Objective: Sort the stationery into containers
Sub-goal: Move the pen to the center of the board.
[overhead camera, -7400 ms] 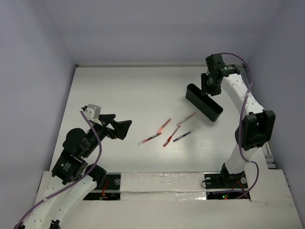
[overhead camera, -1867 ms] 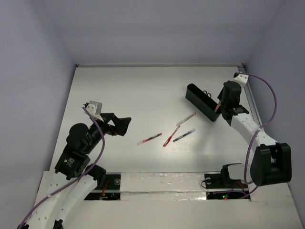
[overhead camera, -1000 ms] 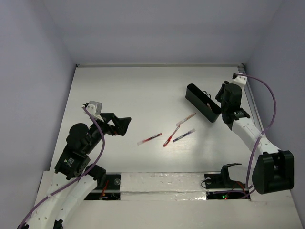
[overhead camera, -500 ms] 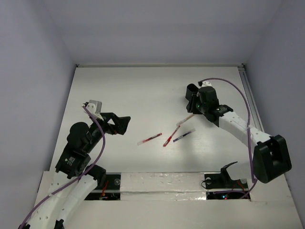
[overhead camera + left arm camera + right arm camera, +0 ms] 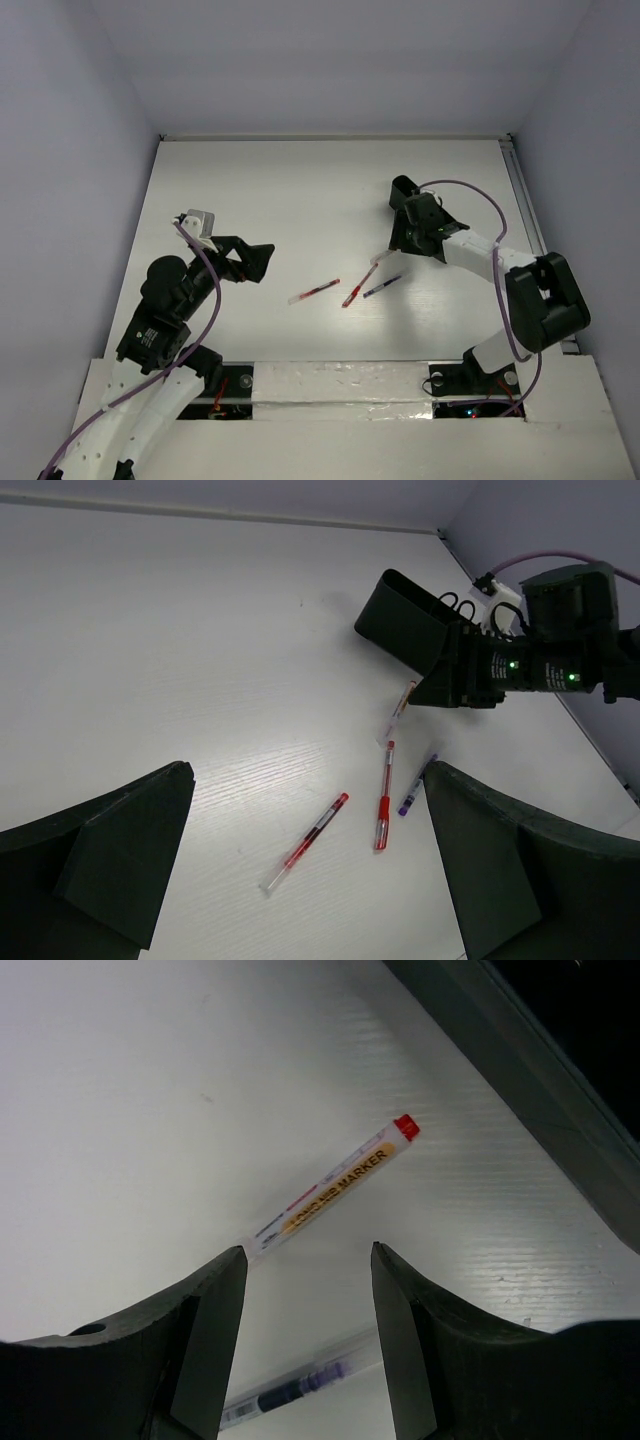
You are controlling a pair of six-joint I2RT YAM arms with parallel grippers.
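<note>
Next, my right gripper moves outward and down onto the printed body of the marker beside the marker's red cap. That part still lies beyond my open fingers.
The black tray stands at the right, with black scissor handles showing inside; in the top view only its far end shows beside my right arm. My right gripper is open and empty, low over a white red-capped marker and a dark blue-purple pen, both seen between its fingers. Two red pens lie left of these. My left gripper is open and empty, hovering left of the pens. No eraser shows.
The tray's dark wall runs along the upper right of the right wrist view, close beside the marker. The white table is walled by grey panels on three sides. A purple cable loops above the right arm.
My right gripper has swung from the tray's right side across to its near-left side and come down over the marker and blue-purple pen. One red pen has left the table. The left arm is still.
</note>
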